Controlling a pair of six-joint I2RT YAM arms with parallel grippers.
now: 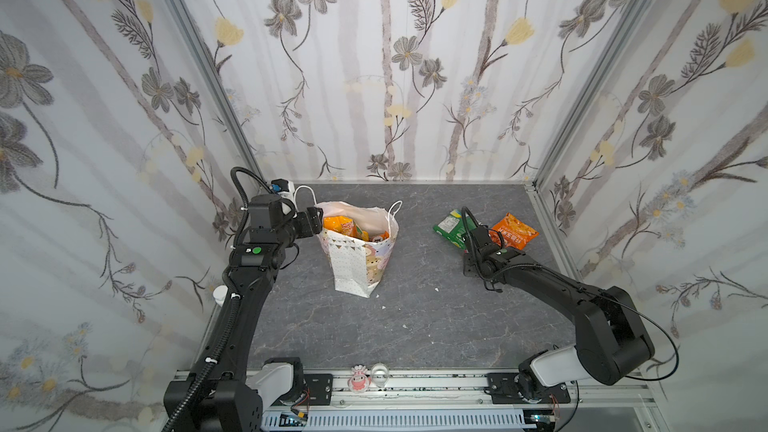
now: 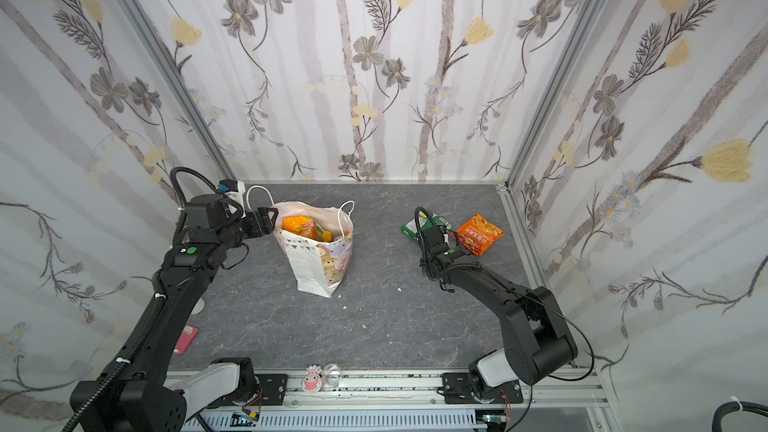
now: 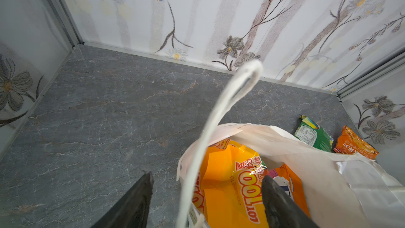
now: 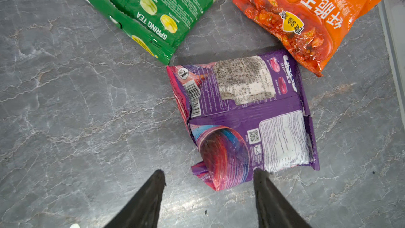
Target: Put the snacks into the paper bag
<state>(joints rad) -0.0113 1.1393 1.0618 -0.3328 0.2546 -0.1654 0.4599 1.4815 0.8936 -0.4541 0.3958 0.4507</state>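
My right gripper comes down onto the near corner of the purple packet next and closes there, since that corner lies between its open fingers.
The white paper bag stands upright left of the table's middle, its mouth open. Inside it lie a yellow-orange packet and further orange packets. My left gripper is open at the bag's left rim: one finger is outside, the other inside the mouth, with the rim and a cord handle between them. At the back right a green packet, an orange chip bag and a purple packet lie flat. My right gripper hangs open just over the purple packet's near corner. My right arm hides that packet in both top views.
The white piece seen near the back left corner in the top views is part of my left wrist's camera mount. A pink object and a white disc lie by the left wall. A small figurine and a clear cup stand on the front rail. The right wall's rail runs close to the chip bag.
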